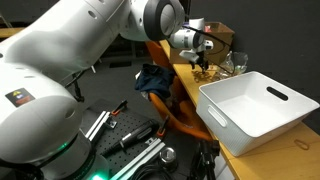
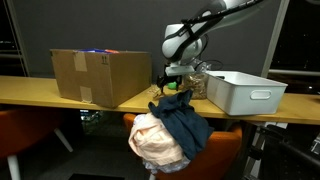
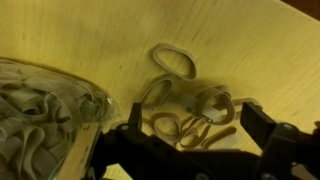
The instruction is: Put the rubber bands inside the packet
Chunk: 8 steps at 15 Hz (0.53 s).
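Note:
The loose pile of rubber bands should come between my gripper's open fingers as I lower it onto them next, and then I will close it there.
In the wrist view a loose scatter of tan-yellow rubber bands point(image 3: 190, 112) lies on the yellow wooden table, with one separate loop point(image 3: 172, 60) farther off. My gripper point(image 3: 190, 128) is open, its two dark fingers low on either side of the pile, with several bands between them. The transparent crinkly packet point(image 3: 45, 115) lies at the left of the gripper and holds several bands inside. In both exterior views the gripper point(image 1: 203, 62) point(image 2: 172, 82) hangs low over the tabletop next to the packet point(image 1: 232, 64) point(image 2: 200, 72).
A large white tub point(image 1: 255, 105) point(image 2: 240, 92) stands on the table beside the packet. A brown cardboard box point(image 2: 98, 75) stands on the table on the gripper's other side. An orange chair with dark blue and pale cloths point(image 2: 172, 130) sits in front of the table edge.

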### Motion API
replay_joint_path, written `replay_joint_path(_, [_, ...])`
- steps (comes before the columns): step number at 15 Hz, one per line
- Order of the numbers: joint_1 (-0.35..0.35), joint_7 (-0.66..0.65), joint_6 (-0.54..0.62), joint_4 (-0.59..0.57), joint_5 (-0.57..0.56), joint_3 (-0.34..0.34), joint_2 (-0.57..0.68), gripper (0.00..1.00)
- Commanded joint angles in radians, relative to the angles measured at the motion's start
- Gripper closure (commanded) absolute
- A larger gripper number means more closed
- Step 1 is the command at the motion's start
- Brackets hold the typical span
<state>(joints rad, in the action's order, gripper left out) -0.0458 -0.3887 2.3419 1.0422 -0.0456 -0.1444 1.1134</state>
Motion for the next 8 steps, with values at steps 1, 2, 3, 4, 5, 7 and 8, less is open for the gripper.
replay_joint_path(1, [-0.021, 0.034, -0.020, -0.165, 0.024, 0.012, 0.120, 0.00])
replay_joint_path(2, [-0.023, 0.037, -0.019, -0.187, 0.024, 0.012, 0.142, 0.00])
replay_joint_path(3, [-0.025, 0.039, -0.019, -0.210, 0.023, 0.013, 0.162, 0.00])
replay_joint_path(4, [-0.025, 0.040, -0.019, -0.231, 0.022, 0.013, 0.180, 0.00])
replay_joint_path(5, [-0.025, 0.043, -0.018, -0.252, 0.021, 0.013, 0.194, 0.00])
replay_joint_path(7, [-0.023, 0.044, -0.022, -0.292, 0.016, 0.009, 0.223, 0.00])
replay_joint_path(8, [-0.024, 0.048, -0.022, -0.309, 0.015, 0.010, 0.234, 0.00])
